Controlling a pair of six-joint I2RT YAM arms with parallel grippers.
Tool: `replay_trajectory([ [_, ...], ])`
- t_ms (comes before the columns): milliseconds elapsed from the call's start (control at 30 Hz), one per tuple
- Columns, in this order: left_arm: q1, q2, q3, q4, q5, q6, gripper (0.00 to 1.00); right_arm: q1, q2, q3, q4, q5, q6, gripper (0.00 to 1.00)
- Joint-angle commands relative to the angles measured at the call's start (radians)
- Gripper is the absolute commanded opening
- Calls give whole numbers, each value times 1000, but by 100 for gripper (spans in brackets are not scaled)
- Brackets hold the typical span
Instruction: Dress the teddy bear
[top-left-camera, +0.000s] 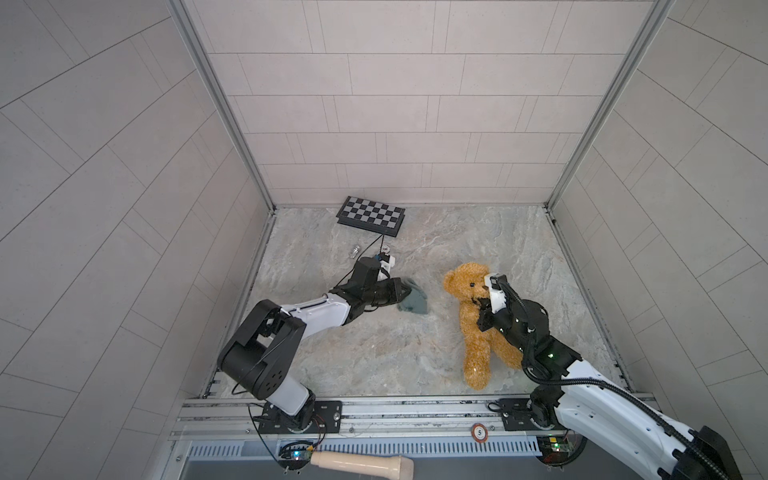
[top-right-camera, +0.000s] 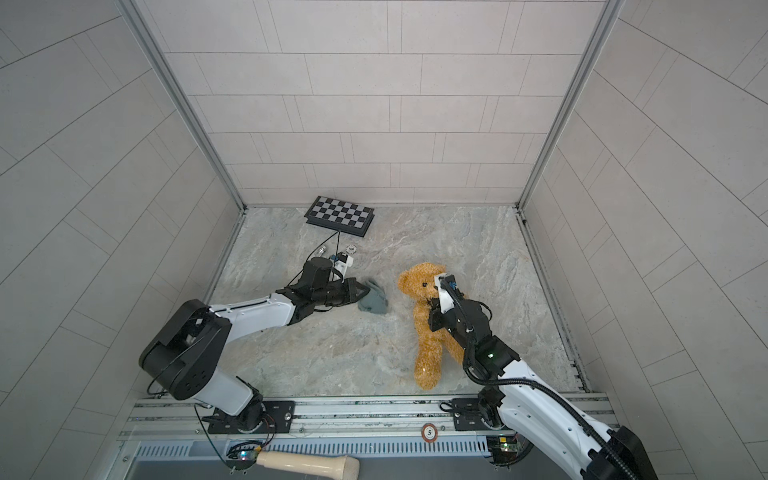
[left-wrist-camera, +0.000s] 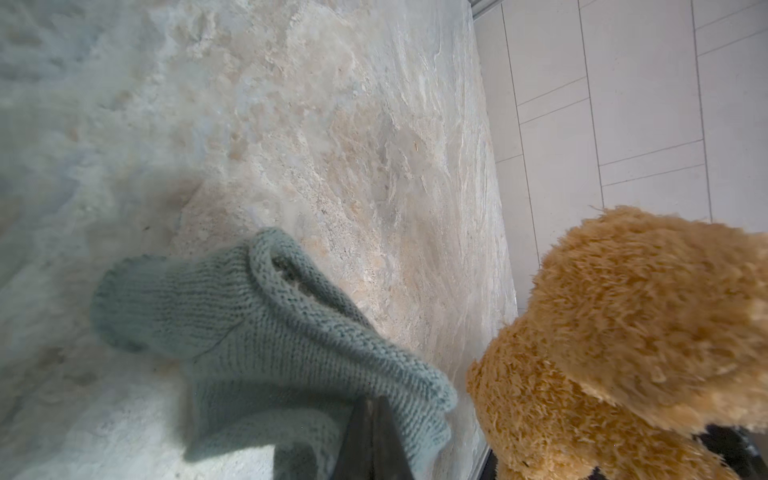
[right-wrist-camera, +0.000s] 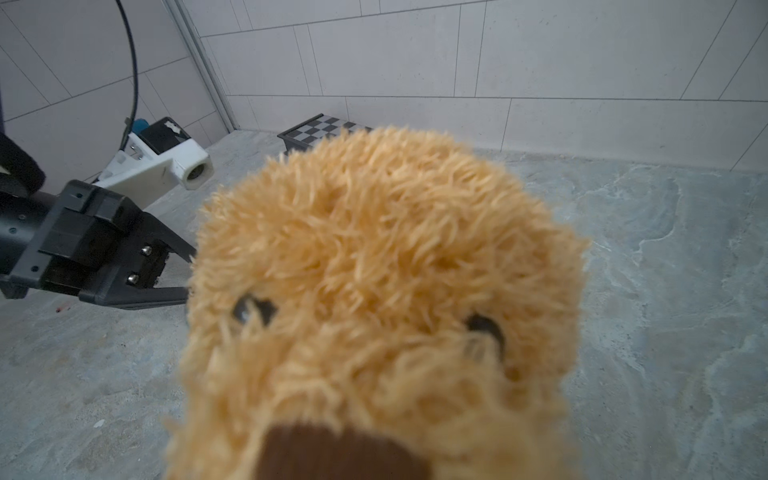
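My left gripper holds the knitted garment, and bare stone floor lies open between this gripper and the bear. It will next move a little toward the bear and let go of the garment.
The golden-brown teddy bear is held up above the stone floor at the right in both top views, its head raised and its legs towards the front rail. My right gripper is pressed in under its chin and shut on the fur there. In the right wrist view the bear's face fills the frame and hides the jaws. My left gripper is shut on a grey-green knitted garment, left of the bear and apart from it. The left wrist view has the garment hanging from the closed gripper, with the bear beside it.
A folded chessboard lies at the back wall. A small glass piece and a poker chip sit just behind the left arm. A pale wooden pestle-like piece lies below the front rail. Tiled walls close in three sides.
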Motion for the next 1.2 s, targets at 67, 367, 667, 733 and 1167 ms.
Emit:
replay_trajectory([
  [67, -98, -91, 39, -8, -27, -32, 0, -26, -15, 39, 56, 11, 12, 0],
  [367, -224, -139, 105, 111, -45, -272, 0, -257, -262, 14, -72, 41, 85, 0],
  [667, -177, 10, -90, -10, -216, -141, 8, -264, -195, 24, -18, -39, 46, 0],
  [733, -152, 42, -135, 26, -233, -153, 19, -265, -165, 31, -23, -75, 48, 0],
  [1167, -290, -270, 134, -684, -574, 310, 90, -251, -99, 13, -23, -133, 55, 0],
])
